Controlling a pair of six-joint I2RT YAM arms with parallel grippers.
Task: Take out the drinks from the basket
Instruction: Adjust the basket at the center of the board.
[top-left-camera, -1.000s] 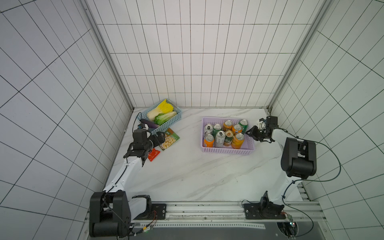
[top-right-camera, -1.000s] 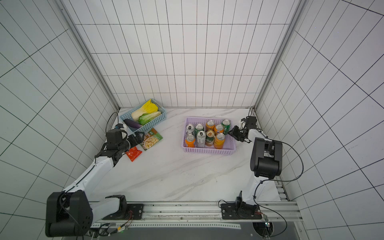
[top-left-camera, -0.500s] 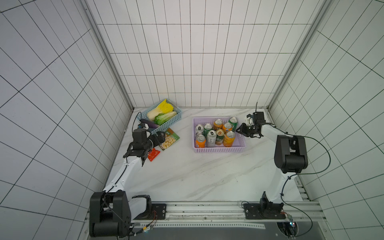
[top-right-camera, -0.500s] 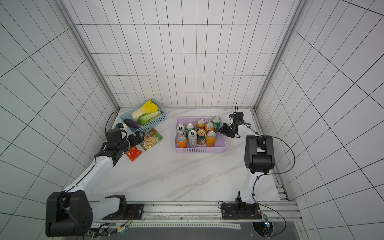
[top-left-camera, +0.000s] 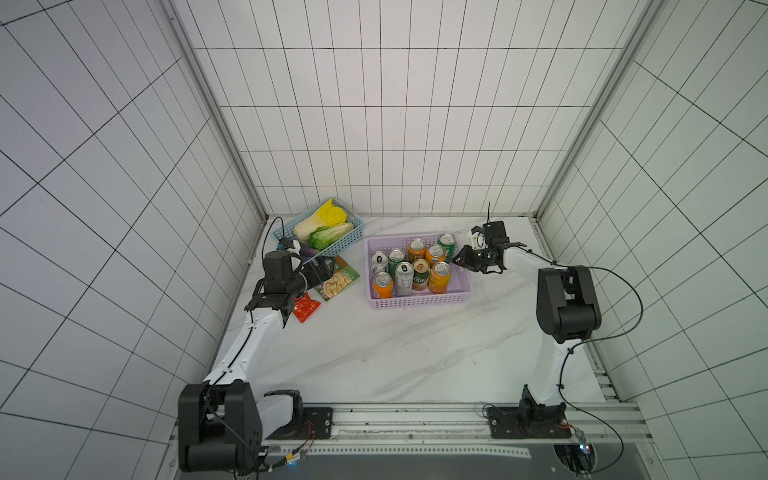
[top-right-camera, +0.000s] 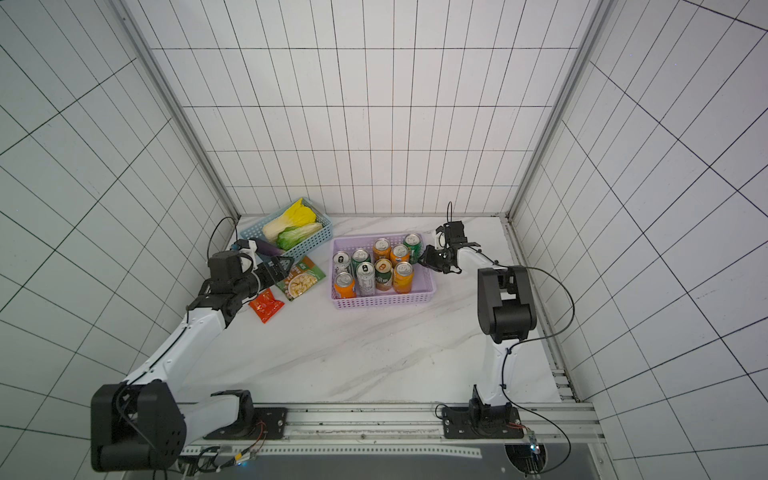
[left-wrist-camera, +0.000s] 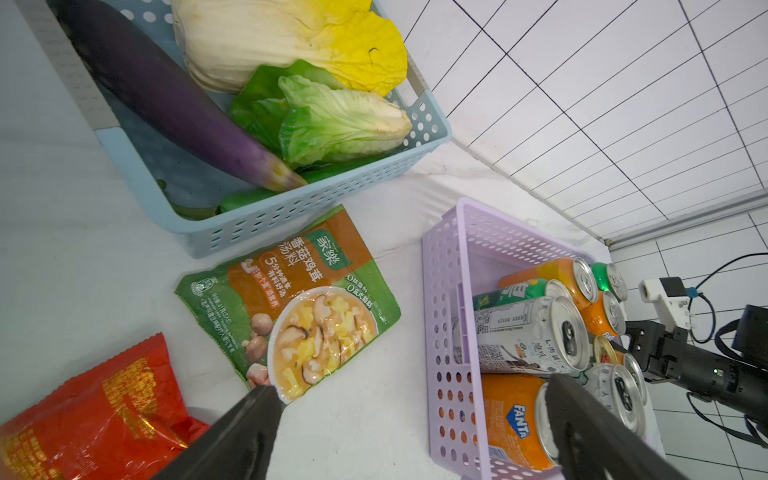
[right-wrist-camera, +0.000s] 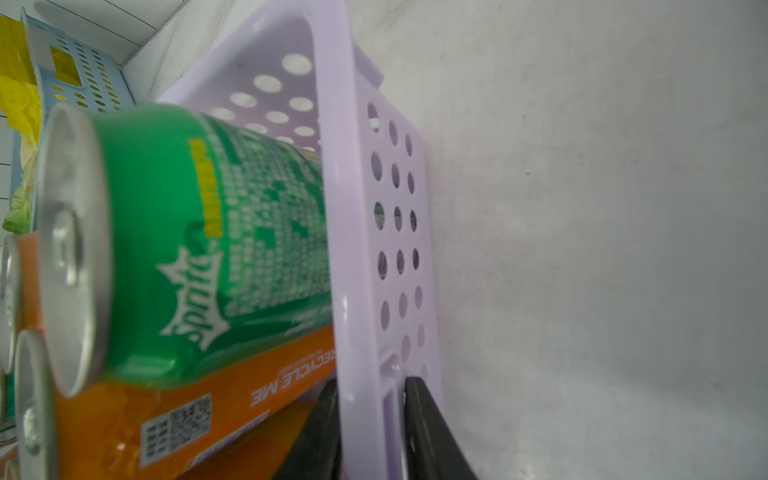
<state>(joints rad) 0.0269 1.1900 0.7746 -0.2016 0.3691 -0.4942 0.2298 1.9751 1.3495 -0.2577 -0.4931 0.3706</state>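
Observation:
I should swing my left gripper past the soup packet to the slim silver-white can (top-left-camera: 379, 261) (left-wrist-camera: 548, 334) and lower open fingers around its top, as the can pokes above the basket's rim.
The lilac basket (top-left-camera: 419, 300) (top-right-camera: 382, 301) stands at the back middle of the white marble table in both top views. Inside it the drinks (top-left-camera: 411, 270) (top-right-camera: 376, 270) stand upright and close together: orange, green and silver-white cans. My right gripper (top-left-camera: 459, 261) (top-right-camera: 424, 259) (right-wrist-camera: 370, 386) is shut on the basket's right wall (right-wrist-camera: 361, 208), one finger inside and one outside. A green Sprite can (right-wrist-camera: 187, 249) stands just inside that wall. My left gripper (top-left-camera: 326, 266) (top-right-camera: 279, 266) (left-wrist-camera: 409, 386) hangs open and empty left of the basket (left-wrist-camera: 446, 332).
A blue basket (top-left-camera: 345, 245) with cabbage and an aubergine sits at the back left. A green soup packet (top-left-camera: 336, 280) and a red snack packet (top-left-camera: 306, 307) lie on the table under my left gripper. Tiled walls close in on three sides.
My right gripper has dragged the basket and its cans leftward across the table, away from the right wall. The left arm has stayed still.

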